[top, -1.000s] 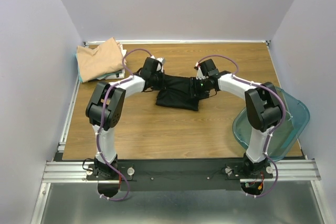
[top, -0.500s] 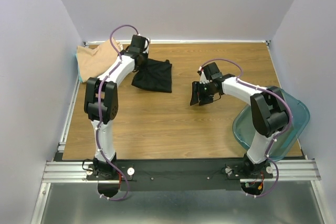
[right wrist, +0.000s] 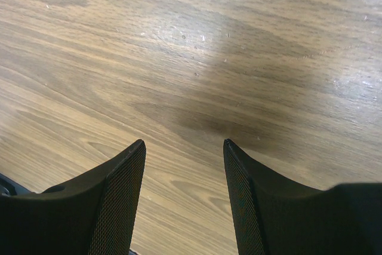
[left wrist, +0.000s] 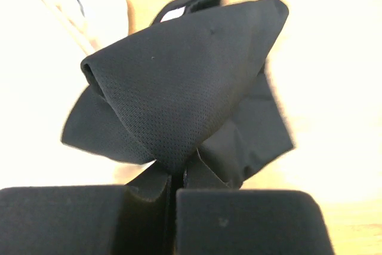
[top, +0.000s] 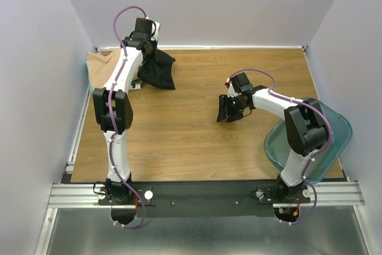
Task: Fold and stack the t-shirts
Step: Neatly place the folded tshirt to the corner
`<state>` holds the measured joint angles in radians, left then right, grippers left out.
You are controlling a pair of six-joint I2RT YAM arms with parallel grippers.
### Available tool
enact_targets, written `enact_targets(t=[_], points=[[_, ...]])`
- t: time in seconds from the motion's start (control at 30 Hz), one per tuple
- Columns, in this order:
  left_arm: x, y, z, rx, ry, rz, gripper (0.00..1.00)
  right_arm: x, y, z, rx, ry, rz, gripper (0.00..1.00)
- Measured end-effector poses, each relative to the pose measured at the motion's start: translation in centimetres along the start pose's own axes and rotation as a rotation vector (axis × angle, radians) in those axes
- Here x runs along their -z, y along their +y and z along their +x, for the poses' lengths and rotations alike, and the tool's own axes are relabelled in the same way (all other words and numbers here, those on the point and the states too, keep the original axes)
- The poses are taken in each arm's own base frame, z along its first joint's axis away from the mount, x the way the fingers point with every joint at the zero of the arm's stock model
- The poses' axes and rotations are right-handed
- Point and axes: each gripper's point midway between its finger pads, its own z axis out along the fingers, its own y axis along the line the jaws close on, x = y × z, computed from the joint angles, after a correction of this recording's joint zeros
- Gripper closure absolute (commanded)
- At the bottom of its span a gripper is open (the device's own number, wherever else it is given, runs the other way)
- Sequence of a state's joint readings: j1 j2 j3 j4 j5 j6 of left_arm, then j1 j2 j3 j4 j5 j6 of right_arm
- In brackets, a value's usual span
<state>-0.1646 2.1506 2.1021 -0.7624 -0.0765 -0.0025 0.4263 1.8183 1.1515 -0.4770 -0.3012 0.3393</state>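
Observation:
The tan t-shirt [top: 104, 67] lies below the left gripper and to its left in the top view, so the robot needs to swing the left gripper over it, lower the black t-shirt [top: 157, 73] and let go.
My left gripper [top: 148, 45] is shut on the folded black t-shirt [top: 157, 73] and holds it hanging above the far left of the table, next to the tan t-shirt [top: 104, 67] on its pile. In the left wrist view the black shirt [left wrist: 179, 88] hangs from my shut gripper [left wrist: 174, 190], its white tag [left wrist: 174, 14] showing at the top, pale shirts [left wrist: 36, 58] lying behind. My right gripper [top: 225, 110] is open and empty over bare wood at mid-table; in the right wrist view the gripper [right wrist: 184, 144] holds nothing.
A clear teal plastic bin [top: 331, 129] sits at the table's right edge beside the right arm. White walls close in the back and both sides. The wooden tabletop [top: 179, 141] stretches between the arms.
My left gripper has carried the black shirt from mid-table to the far left, up toward the pile. My right gripper pulled back a little, open.

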Motion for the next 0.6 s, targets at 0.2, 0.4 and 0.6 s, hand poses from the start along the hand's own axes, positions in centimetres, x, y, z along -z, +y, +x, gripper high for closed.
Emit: enact_targets(t=[0.2, 0.4, 0.6], points=[[1.6, 2.0, -3.4, 0.012, -0.072, 0.044, 1.0, -0.1, -0.3, 0.9, -0.007, 0.02, 0.007, 0.38], [1.8, 5.7, -3.0, 0.071, -0.078, 0.093, 1.0, 0.0, -0.5, 1.4, -0.011, 0.03, 0.01, 0.38], [3.8, 10.3, -3.1, 0.15, -0.123, 0.134, 1.0, 0.0, -0.5, 1.4, -0.015, 0.031, 0.01, 0.38]])
